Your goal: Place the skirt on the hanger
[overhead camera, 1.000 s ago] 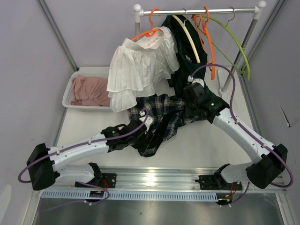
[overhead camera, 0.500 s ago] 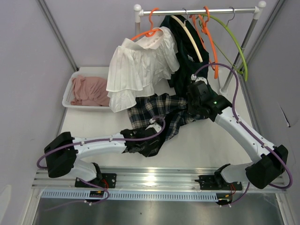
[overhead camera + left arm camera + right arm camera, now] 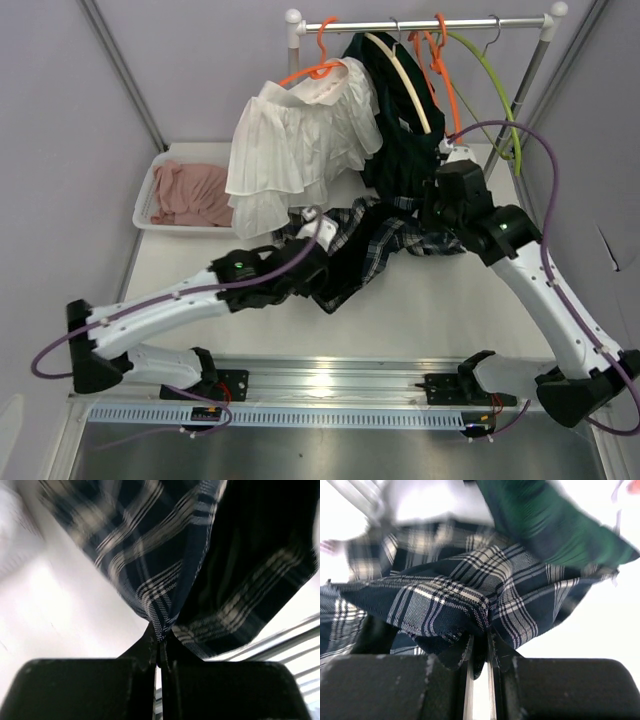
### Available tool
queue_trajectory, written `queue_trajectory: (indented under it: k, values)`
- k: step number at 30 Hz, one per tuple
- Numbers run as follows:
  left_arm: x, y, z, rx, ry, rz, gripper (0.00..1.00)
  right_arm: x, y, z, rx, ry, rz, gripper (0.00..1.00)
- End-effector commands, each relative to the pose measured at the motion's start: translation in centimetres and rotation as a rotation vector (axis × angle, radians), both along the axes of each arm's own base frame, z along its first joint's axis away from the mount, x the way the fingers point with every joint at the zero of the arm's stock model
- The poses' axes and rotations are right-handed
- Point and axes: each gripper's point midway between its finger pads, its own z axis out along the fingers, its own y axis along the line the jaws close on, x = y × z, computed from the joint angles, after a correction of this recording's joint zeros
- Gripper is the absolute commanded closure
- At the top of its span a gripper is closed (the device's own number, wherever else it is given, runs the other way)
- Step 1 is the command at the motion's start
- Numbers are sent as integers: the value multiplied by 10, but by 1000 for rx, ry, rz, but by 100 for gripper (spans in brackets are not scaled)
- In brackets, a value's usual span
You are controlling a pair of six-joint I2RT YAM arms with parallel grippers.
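Observation:
The robot's right hand is going to pull the pinched end of the skirt back and down onto the bare near tabletop, and release it where the bunched cloth has room to spread.
The navy plaid skirt (image 3: 372, 245) hangs stretched between both grippers just above the table. My left gripper (image 3: 320, 266) is shut on its lower left edge; in the left wrist view the fabric (image 3: 165, 580) is pinched at the fingertips of that gripper (image 3: 160, 641). My right gripper (image 3: 433, 228) is shut on the skirt's right end, the cloth (image 3: 450, 600) bunched between the jaws of that gripper (image 3: 480, 642). Above, an empty orange hanger (image 3: 447, 90) and a green hanger (image 3: 497, 90) hang on the rail (image 3: 420, 22).
A white pleated skirt (image 3: 290, 150) on an orange hanger and a dark green garment (image 3: 395, 140) on a cream hanger hang over the table's back. A white tray (image 3: 148, 195) with pink cloth (image 3: 192, 193) sits at back left. The rack's post (image 3: 515, 110) stands at right.
My left gripper has shut on the skirt's edge and pulled it up and left. The right arm has carried its end of the skirt right, spreading the cloth.

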Motion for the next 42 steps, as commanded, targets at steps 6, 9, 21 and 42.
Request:
queue_trajectory:
  k: [6, 9, 21, 42]
  values:
    - [-14, 44, 203, -395, -237, 1, 100, -25, -20, 114, 115, -265, 23, 100]
    - [-17, 56, 230, -450, -273, 10, 100, -32, -25, 130, 121, -287, 19, 100]
    - [21, 40, 180, -461, -207, 40, 100, -19, -26, 92, 108, -187, -3, 99]
    - [22, 10, -25, -493, 165, 102, 100, -32, -45, -128, 151, 235, -116, 41]
